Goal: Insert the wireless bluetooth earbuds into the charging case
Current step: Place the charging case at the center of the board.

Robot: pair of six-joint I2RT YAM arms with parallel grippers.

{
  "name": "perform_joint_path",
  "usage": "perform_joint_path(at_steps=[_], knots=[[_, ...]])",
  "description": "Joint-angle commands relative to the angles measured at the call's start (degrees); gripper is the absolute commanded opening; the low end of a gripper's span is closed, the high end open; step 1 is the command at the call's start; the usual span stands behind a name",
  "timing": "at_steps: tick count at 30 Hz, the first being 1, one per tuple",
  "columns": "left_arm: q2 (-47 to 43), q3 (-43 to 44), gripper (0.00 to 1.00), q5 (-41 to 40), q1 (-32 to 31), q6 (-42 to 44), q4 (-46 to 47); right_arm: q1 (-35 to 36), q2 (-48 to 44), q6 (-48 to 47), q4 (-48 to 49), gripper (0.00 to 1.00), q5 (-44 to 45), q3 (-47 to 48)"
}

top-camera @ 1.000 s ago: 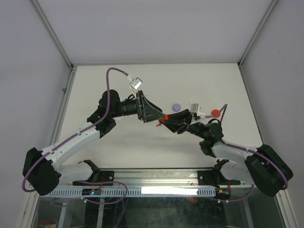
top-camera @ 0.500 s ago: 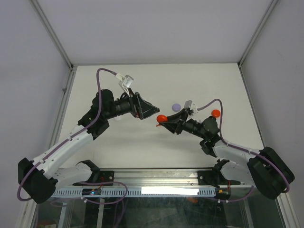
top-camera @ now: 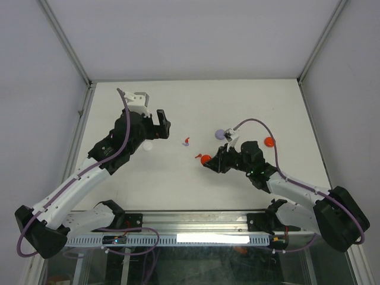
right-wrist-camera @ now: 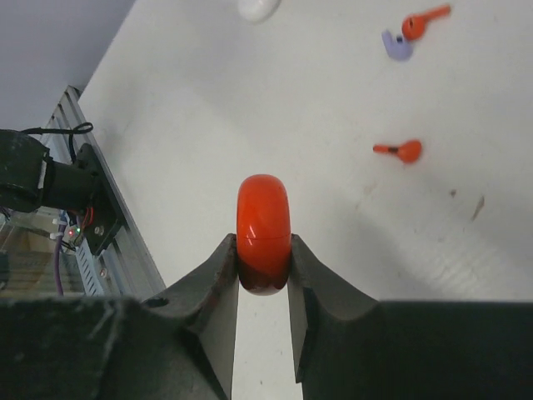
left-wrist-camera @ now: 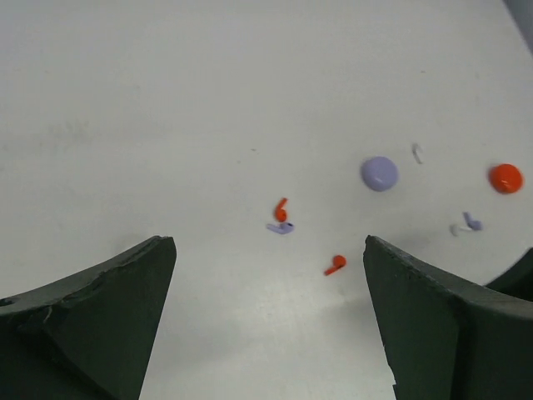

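Bare tabletop clear of earbuds lies below my right gripper and toward my base, so I should lower the gripper and draw it back to release the case (top-camera: 206, 158).
My right gripper (right-wrist-camera: 264, 260) is shut on a round red charging case (right-wrist-camera: 264, 227), held edge-on just above the table; in the top view the case (top-camera: 206, 158) is at centre right. Earbuds lie loose beyond it: a red one (right-wrist-camera: 400, 151), and another red one (right-wrist-camera: 420, 21) touching a pale purple one (right-wrist-camera: 396, 46). My left gripper (left-wrist-camera: 268, 250) is open and empty, with the red (left-wrist-camera: 281, 209) and purple (left-wrist-camera: 281, 227) pair ahead and a red earbud (left-wrist-camera: 335, 265) nearer its right finger. In the top view my left gripper (top-camera: 161, 126) sits left of centre.
A purple puck (left-wrist-camera: 379, 173) and a red puck (left-wrist-camera: 505, 177) lie further right, with a white earbud (left-wrist-camera: 417, 152) and a purple one (left-wrist-camera: 472, 222) near them. A white puck (top-camera: 146, 145) lies under the left arm. White walls enclose the table.
My left gripper has opened wide and drawn back to the left, away from the right gripper. The right gripper has kept the red case and pulled it slightly toward the near side.
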Motion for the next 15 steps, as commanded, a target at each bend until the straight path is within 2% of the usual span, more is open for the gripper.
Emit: perform_joint_path(at_steps=[1, 6, 15], knots=[[-0.58, -1.15, 0.99, -15.03, 0.61, 7.04, -0.33, 0.02, -0.89, 6.34, -8.38, 0.01, 0.94, 0.34], [0.85, -4.60, 0.99, -16.47, 1.26, 6.98, 2.36, 0.93, 3.80, 9.22, -10.43, 0.03, 0.21, 0.04], [4.21, -4.86, 0.99, -14.95, 4.25, 3.46, -0.86, 1.97, 13.55, 10.10, -12.66, 0.12, -0.29, 2.61]])
